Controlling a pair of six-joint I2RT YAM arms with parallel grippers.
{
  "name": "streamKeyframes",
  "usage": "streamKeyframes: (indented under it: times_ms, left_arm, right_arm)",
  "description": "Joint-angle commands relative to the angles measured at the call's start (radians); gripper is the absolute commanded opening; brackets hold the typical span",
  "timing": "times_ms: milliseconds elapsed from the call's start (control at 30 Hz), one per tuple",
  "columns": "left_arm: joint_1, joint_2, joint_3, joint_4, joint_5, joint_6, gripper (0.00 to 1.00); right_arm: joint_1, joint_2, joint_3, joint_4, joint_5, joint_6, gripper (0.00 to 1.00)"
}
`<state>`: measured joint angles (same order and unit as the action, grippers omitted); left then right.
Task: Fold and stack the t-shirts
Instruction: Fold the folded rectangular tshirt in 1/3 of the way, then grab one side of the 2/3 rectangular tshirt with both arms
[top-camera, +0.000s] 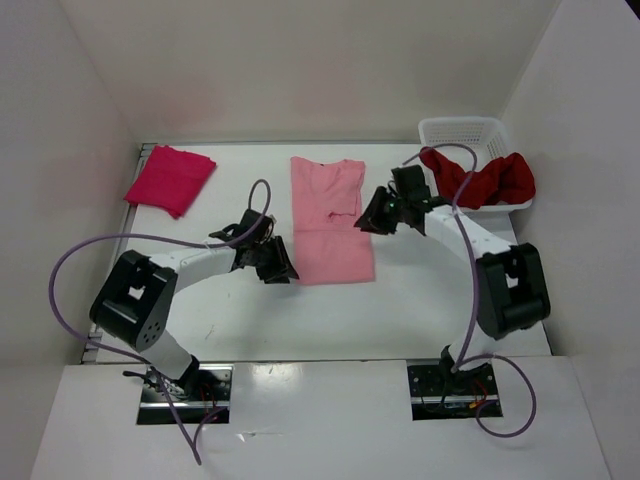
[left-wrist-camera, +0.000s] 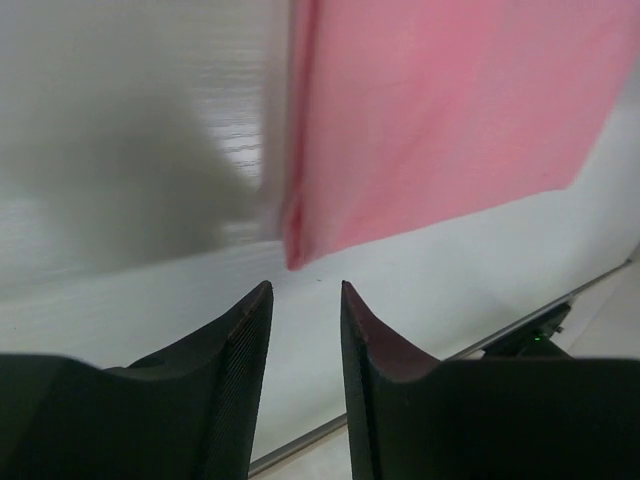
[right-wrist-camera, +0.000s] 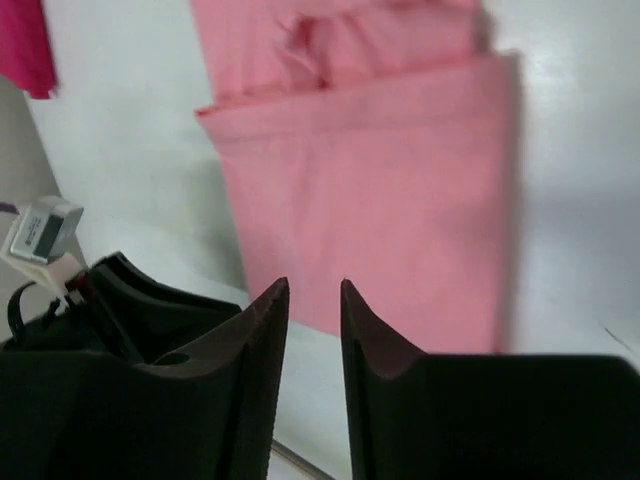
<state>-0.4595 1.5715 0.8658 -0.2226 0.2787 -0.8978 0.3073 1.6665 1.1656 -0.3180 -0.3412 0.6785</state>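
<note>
Next, my left gripper lowers and closes on the light pink t-shirt's near corner, since that corner lies just below the open fingers.
The light pink t-shirt (top-camera: 330, 220) lies flat mid-table, folded into a long strip. My left gripper (top-camera: 275, 262) sits at its lower left corner. In the left wrist view this gripper (left-wrist-camera: 306, 290) is open and empty, just short of the pink corner (left-wrist-camera: 440, 110). My right gripper (top-camera: 375, 215) hovers at the shirt's right edge. The right wrist view shows it (right-wrist-camera: 314, 285) open above the pink cloth (right-wrist-camera: 370, 170), gripping nothing. The crimson-pink t-shirt (top-camera: 170, 178) lies folded at the back left. The dark red t-shirt (top-camera: 480, 178) hangs bunched out of the basket.
A white mesh basket (top-camera: 462, 130) stands at the back right corner against the wall. White walls close in the table on three sides. The left arm's black body (right-wrist-camera: 100, 300) shows in the right wrist view, close by.
</note>
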Motion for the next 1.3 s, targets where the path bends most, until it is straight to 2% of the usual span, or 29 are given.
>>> streamKeyframes:
  times_ms: [0, 100, 167, 333, 467, 600, 633, 800, 833, 867, 967, 1000, 1133, 1267]
  left_arm:
    - [0.010, 0.053, -0.013, 0.043, 0.053, -0.012, 0.41]
    - [0.010, 0.093, -0.002, 0.066, 0.071, -0.012, 0.43]
    - [0.010, 0.122, -0.002, 0.075, 0.089, -0.012, 0.43]
    - [0.010, 0.140, -0.004, 0.075, 0.089, -0.012, 0.40]
    - [0.010, 0.140, -0.013, 0.084, 0.054, -0.021, 0.32]
    - [0.010, 0.140, -0.013, 0.095, 0.054, -0.039, 0.31]
    - [0.010, 0.151, -0.013, 0.095, 0.054, -0.039, 0.31]
    - [0.010, 0.151, -0.013, 0.114, 0.054, -0.049, 0.25]
    - [0.010, 0.151, -0.013, 0.114, 0.054, -0.049, 0.24]
    - [0.010, 0.151, -0.013, 0.114, 0.054, -0.049, 0.20]
    - [0.010, 0.160, 0.007, 0.114, 0.054, -0.049, 0.13]
    - [0.010, 0.160, 0.007, 0.114, 0.054, -0.049, 0.08]
    - [0.010, 0.141, 0.003, 0.077, 0.054, -0.039, 0.00]
    - [0.010, 0.064, -0.060, 0.048, 0.063, -0.020, 0.00]
  right_arm:
    - [-0.025, -0.089, -0.153, 0.008, 0.070, 0.033, 0.34]
    - [-0.025, -0.177, -0.308, 0.008, 0.097, 0.043, 0.45]
    - [-0.025, -0.198, -0.357, 0.008, 0.097, 0.061, 0.46]
    - [-0.025, -0.198, -0.460, 0.063, 0.071, 0.081, 0.48]
    - [-0.025, -0.140, -0.471, 0.082, 0.061, 0.081, 0.48]
    - [-0.025, -0.107, -0.471, 0.106, 0.071, 0.081, 0.48]
    - [-0.025, -0.106, -0.471, 0.115, 0.082, 0.081, 0.47]
    - [-0.025, -0.077, -0.449, 0.115, 0.082, 0.081, 0.25]
    - [-0.025, -0.077, -0.449, 0.115, 0.082, 0.081, 0.21]
    - [-0.025, -0.077, -0.449, 0.115, 0.082, 0.081, 0.13]
    - [-0.025, -0.077, -0.449, 0.115, 0.082, 0.081, 0.00]
    - [-0.025, -0.077, -0.449, 0.115, 0.082, 0.081, 0.00]
    - [-0.025, -0.123, -0.449, 0.080, 0.082, 0.081, 0.00]
    - [0.024, -0.200, -0.468, 0.019, 0.082, 0.104, 0.00]
